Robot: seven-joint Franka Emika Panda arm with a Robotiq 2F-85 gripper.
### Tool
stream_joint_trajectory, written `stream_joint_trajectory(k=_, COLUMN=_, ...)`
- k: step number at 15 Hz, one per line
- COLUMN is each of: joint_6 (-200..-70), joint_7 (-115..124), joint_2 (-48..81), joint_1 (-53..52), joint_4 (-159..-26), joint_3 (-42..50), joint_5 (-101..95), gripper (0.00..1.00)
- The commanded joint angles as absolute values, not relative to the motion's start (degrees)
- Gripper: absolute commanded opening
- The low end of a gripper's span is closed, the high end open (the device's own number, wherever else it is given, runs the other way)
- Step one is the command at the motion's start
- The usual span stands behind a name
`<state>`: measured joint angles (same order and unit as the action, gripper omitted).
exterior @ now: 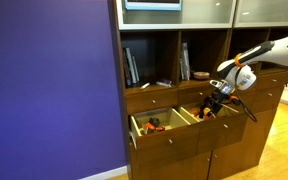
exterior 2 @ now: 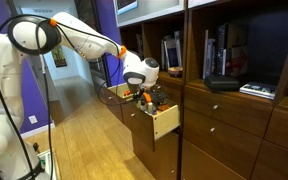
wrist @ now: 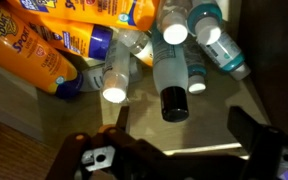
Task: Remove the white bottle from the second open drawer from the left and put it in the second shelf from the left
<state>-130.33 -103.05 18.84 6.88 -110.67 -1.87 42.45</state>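
My gripper should move down slightly next until its fingers are on both sides of the dark cap (wrist: pixel 174 104), and then close, since the cap sticks out from the other bottles.
In the wrist view I look down into the second open drawer (wrist: pixel 214 110), which has a pale wood floor. The white bottle (wrist: pixel 170 70), slim and pale blue-white with a dark cap, lies among several similar whitish bottles, next to orange sunscreen bottles (wrist: pixel 54 45). My gripper (wrist: pixel 184 132) is open and empty just above the drawer, and the dark cap sits between its fingers' line and the pile. In both exterior views the gripper (exterior: pixel 216 98) (exterior 2: pixel 144 92) hangs over that drawer (exterior: pixel 212 115) (exterior 2: pixel 166 120). The second shelf (exterior: pixel 206 55) is the narrow cubby above it.
The matching open drawer (exterior: pixel 156 125) with orange-and-black items is beside it. The wider cubby (exterior: pixel 149 62) holds upright books. A purple wall (exterior: pixel 49 90) borders the cabinet. Wooden floor (exterior 2: pixel 84 140) lies in front.
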Motion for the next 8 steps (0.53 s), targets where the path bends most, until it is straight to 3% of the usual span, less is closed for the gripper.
stream_joint_trajectory(k=1, joint_6=-126.8, joint_7=-108.5, joint_2=21.5, joint_1=9.3, joint_4=-107.2, joint_3=-3.6, joint_5=46.4, gripper=1.0)
stream_joint_trajectory(k=8, joint_6=-123.0, joint_7=-111.2, joint_2=24.4, joint_1=9.7, joint_4=-104.6, joint_3=-3.3, joint_5=47.4, gripper=1.0)
